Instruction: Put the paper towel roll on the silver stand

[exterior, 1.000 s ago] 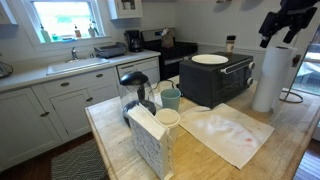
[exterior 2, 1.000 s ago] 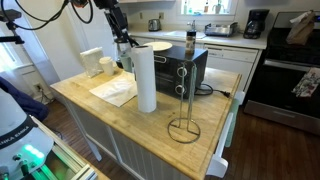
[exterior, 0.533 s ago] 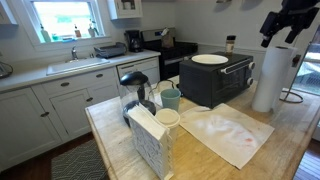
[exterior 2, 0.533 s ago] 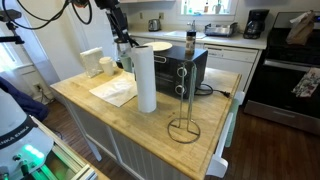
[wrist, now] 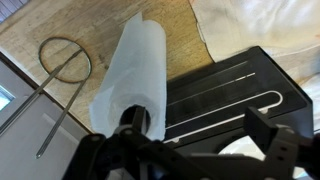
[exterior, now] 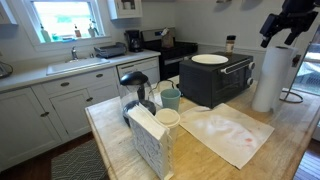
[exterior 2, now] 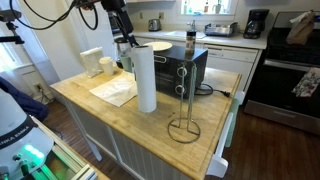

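Observation:
My gripper comes down onto the roll's top rim (exterior 2: 145, 49) (wrist: 156, 120) next and closes with one finger in the roll's core. Its open fingers straddle the roll's side beside the oven.
The paper towel roll (exterior: 268, 78) stands upright on the wooden island beside the black toaster oven; it also shows in an exterior view (exterior 2: 146, 80) and from above in the wrist view (wrist: 130, 65). The silver stand (exterior 2: 185, 128) is empty, a ring base with a thin rod, a short way from the roll near the island's edge; its ring shows in the wrist view (wrist: 65, 60). My gripper (exterior 2: 126, 42) hangs just above the roll's top in both exterior views (exterior: 280, 38). It is open (wrist: 200, 125): one finger (wrist: 137, 122) sits over the roll's core, the other over the oven.
The black toaster oven (exterior: 215, 80) carries a white plate (exterior: 209, 59) on top. A flat white sheet (exterior: 225, 130) lies on the island. A napkin box (exterior: 150, 140), cups (exterior: 170, 98) and a dark kettle (exterior: 135, 88) stand at the island's other end.
The gripper has shifted very slightly above the roll. The roll and the stand have not moved.

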### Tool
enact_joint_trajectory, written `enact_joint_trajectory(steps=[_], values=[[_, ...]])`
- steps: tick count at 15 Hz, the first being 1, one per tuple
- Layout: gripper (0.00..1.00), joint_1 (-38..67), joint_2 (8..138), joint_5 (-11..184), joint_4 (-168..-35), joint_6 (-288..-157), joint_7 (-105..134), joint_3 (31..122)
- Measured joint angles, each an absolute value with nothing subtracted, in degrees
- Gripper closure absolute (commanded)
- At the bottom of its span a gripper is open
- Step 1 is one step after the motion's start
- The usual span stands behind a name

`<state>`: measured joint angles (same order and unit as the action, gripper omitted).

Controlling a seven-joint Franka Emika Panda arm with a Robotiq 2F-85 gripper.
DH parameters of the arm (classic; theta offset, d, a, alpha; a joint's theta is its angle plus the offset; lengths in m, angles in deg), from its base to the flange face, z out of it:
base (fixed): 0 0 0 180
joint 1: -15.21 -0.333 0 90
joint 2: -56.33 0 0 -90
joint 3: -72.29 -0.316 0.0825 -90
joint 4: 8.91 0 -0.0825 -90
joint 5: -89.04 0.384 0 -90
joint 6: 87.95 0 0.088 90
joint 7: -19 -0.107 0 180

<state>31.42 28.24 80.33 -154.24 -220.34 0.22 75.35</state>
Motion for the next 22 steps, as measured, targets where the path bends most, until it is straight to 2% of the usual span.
enact_joint_trajectory(steps=[9, 10, 11, 20, 22], values=[[0.00, 31.60, 31.41, 80.35, -154.14, -224.85, -0.29, 76.09], [0.07, 31.67, 31.63, 80.35, -154.13, -224.94, -0.41, 76.14], [0.26, 31.74, 31.83, 80.35, -154.12, -224.99, -0.54, 76.17], [0.91, 32.63, 33.60, 80.29, -153.97, -225.03, -0.81, 76.46], [1.00, 33.26, 33.79, 80.12, -153.81, -225.01, -0.80, 76.69]])
